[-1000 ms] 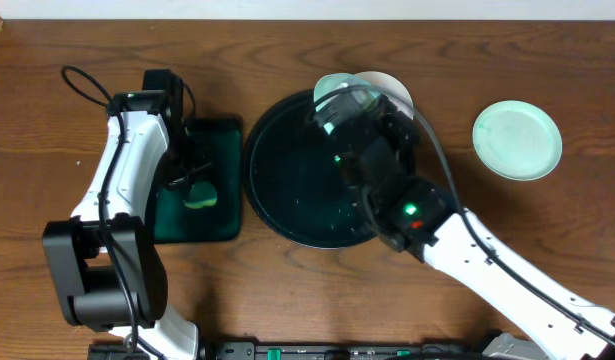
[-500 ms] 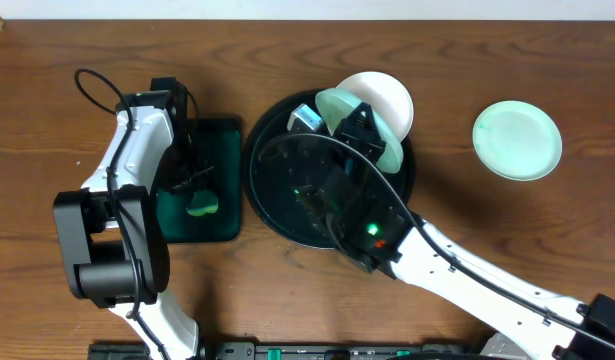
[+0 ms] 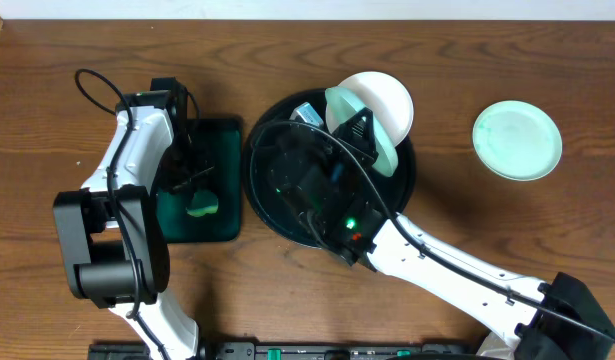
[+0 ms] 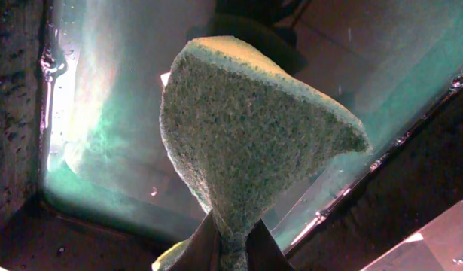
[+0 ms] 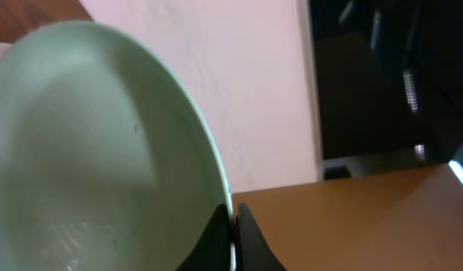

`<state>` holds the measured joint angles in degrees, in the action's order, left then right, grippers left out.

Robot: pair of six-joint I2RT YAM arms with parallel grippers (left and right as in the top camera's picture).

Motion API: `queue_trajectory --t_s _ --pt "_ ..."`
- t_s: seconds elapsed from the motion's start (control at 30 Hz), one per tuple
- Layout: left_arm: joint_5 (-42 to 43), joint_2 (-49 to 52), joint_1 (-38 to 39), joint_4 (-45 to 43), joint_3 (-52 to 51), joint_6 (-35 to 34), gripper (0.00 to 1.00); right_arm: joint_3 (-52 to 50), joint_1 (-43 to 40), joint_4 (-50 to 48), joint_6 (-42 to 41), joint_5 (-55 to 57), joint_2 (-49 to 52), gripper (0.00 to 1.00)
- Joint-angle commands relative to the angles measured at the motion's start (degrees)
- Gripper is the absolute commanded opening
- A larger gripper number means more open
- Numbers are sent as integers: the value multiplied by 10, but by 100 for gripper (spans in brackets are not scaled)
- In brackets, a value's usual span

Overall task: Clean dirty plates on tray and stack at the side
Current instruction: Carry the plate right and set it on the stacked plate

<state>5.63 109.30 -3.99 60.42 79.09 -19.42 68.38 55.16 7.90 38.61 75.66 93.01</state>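
Observation:
The right gripper swings across next, levels its plate, brings it down and releases it, since the second mint plate (image 3: 517, 140) lies below, to the gripper's right in the overhead view.
My right gripper (image 3: 359, 128) is shut on the rim of a mint plate (image 3: 365, 128) and holds it tilted on edge above the far side of the round black tray (image 3: 272, 215). In the right wrist view the plate (image 5: 103, 150) fills the left and my fingers (image 5: 233, 226) pinch its rim. A white plate (image 3: 385, 98) lies at the tray's far edge behind it. A second mint plate (image 3: 517, 140) lies flat on the table at the right. My left gripper (image 3: 190, 180) is shut on a green sponge (image 4: 246, 128) over the green rectangular tray (image 3: 222, 140).
The green rectangular tray stands left of the black tray, nearly touching it. My right arm reaches across the black tray from the front right. A black cable loops above my left arm at the far left (image 3: 87, 85).
My right gripper has tipped the mint plate further on edge, with the wrist swinging left over the tray. The left gripper moved slightly, still holding the sponge over the green tray.

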Motion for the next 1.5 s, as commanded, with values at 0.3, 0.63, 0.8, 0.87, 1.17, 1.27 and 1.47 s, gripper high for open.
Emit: queue_trajectory --t_s 0.3,0.63,0.8,0.87,1.17,1.27,1.47 --pt "-1 1 -3 4 -1 7 7 61 -216 266 -592 -566 -20 1" --pt "-1 1 -3 4 -1 7 7 88 -515 360 -639 -687 -64 1" --pt "-1 1 -3 3 -1 7 7 83 -684 396 -639 -702 -40 1" --pt "-1 1 -3 3 -1 8 7 83 -736 396 -639 -702 -20 1" --pt "-1 1 -3 3 -1 7 7 83 -801 380 -639 -702 111 1" --pt "-1 1 -3 4 -1 7 7 83 -798 356 -639 -704 138 1" --pt "-1 1 -3 4 -1 7 7 84 -798 322 -624 -714 137 38"
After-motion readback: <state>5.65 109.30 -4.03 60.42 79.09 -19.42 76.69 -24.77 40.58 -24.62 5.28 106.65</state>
